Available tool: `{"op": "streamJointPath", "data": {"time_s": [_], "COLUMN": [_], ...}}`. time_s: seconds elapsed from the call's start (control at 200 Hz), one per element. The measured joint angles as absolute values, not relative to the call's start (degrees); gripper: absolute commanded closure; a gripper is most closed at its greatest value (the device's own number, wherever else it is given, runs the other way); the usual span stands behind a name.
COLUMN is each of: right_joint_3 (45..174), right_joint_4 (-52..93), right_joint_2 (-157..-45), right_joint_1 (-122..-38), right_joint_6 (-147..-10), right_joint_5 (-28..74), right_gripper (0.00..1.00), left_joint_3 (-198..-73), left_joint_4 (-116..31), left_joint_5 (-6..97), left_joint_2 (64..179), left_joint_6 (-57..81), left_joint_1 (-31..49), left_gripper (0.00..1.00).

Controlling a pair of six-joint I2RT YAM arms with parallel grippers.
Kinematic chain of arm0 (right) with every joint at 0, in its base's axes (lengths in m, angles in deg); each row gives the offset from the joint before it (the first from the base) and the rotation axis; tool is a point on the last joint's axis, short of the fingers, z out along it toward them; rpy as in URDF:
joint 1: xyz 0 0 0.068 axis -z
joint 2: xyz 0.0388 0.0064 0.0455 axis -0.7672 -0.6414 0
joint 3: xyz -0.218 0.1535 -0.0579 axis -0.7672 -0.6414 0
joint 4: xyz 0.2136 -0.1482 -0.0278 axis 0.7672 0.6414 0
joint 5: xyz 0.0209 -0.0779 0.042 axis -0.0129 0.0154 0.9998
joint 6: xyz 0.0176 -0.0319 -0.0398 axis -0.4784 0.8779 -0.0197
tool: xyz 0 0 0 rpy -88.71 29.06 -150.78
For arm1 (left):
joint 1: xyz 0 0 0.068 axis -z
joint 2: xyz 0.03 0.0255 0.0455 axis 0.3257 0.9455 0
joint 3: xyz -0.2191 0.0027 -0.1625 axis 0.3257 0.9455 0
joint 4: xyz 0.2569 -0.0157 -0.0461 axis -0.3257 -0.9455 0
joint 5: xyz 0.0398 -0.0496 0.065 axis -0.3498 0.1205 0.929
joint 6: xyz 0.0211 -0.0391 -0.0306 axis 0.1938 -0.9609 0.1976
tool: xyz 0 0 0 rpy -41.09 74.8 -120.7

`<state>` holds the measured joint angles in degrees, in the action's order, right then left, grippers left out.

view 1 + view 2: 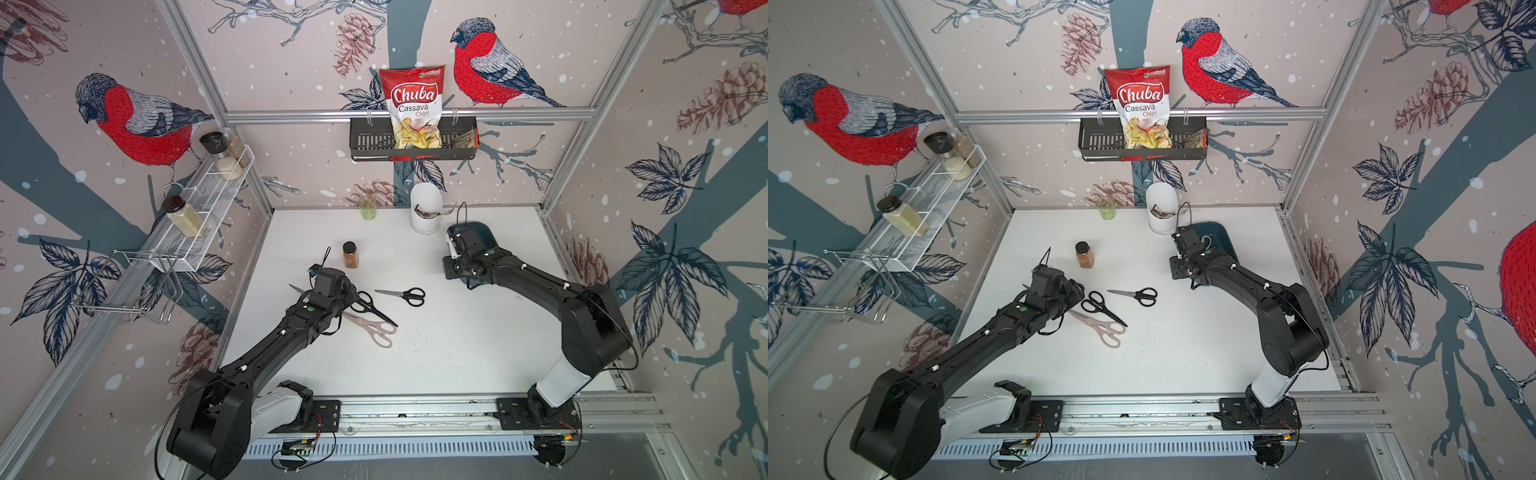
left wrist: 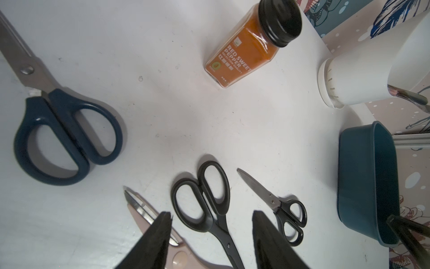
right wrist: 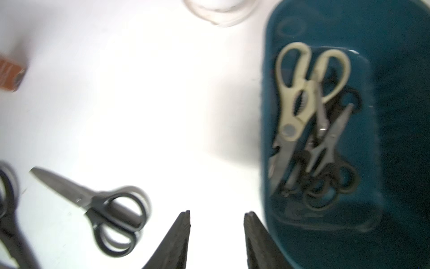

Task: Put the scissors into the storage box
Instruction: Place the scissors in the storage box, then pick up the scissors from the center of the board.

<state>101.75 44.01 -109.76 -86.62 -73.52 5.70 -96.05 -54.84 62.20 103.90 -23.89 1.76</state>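
The small black pair's near handle loop [image 3: 100,237] is to the left of my right gripper, open for one finger. I need to swing my right gripper away from the box [image 3: 395,116] and down onto that loop.
Several scissors lie on the white table: a blue-handled pair [image 2: 67,137], a black-handled pair [image 2: 202,198], a small black pair [image 1: 401,294] and pale pink shears [image 1: 374,330]. My left gripper [image 2: 211,215] hangs open above the black pair's handles and shank, with one finger over the pink shears' blade. The dark teal storage box [image 3: 395,116] stands at the back right and holds cream-handled shears [image 3: 295,100] and black-handled scissors [image 3: 325,181]. My right gripper [image 3: 217,215] is open and empty just beside the box's near wall. In both top views the right arm hides most of the box [image 1: 1219,237].
An orange spice jar [image 1: 350,254] stands behind the left gripper. A white utensil holder [image 1: 424,208] and a small green glass [image 1: 368,208] sit at the back edge. A black wire basket [image 1: 374,143] with a chips bag hangs on the back wall. A white wire shelf [image 1: 208,199] lines the left wall.
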Motion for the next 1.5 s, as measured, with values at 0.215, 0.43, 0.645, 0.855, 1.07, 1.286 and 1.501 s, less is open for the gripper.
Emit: {"op": "streamJointPath", "data": {"time_s": [0.215, 0.43, 0.645, 0.855, 1.07, 1.286, 1.501], "right_joint_3": [106.60, 111.26, 114.43, 116.61, 116.92, 116.96, 116.76], "right_joint_4": [47.28, 53.97, 57.56, 59.09, 59.41, 59.26, 58.96], "right_joint_2": [-116.76, -124.52, -127.05, -129.35, -130.09, -131.12, -131.29], "right_joint_1": [-98.62, -103.03, -103.14, -102.46, -102.27, -102.33, -102.53], "right_joint_6": [-73.02, -71.27, -68.58, -65.43, -62.88, -62.24, -61.32], "right_joint_5": [8.17, 6.53, 5.13, 4.30, 4.08, 4.12, 4.41], "right_gripper": [0.58, 0.60, 0.62, 0.66, 0.69, 0.74, 0.81], "left_joint_3": [-94.50, -92.05, -90.94, -90.59, -90.07, -89.72, -89.61], "left_joint_4": [-53.98, -54.01, -54.01, -54.01, -53.83, -53.74, -53.74], "left_joint_5": [61.02, 60.56, 59.19, 59.14, 58.93, 58.86, 58.82], "left_joint_2": [103.29, 100.30, 98.46, 98.61, 98.72, 98.55, 98.15], "left_joint_6": [-23.93, -23.93, -23.93, -23.93, -23.93, -23.95, -23.95], "left_joint_1": [-0.68, -4.38, -6.06, -6.21, -6.21, -6.21, -6.28], "left_gripper": [0.40, 0.40, 0.40, 0.40, 0.40, 0.40, 0.40]}}
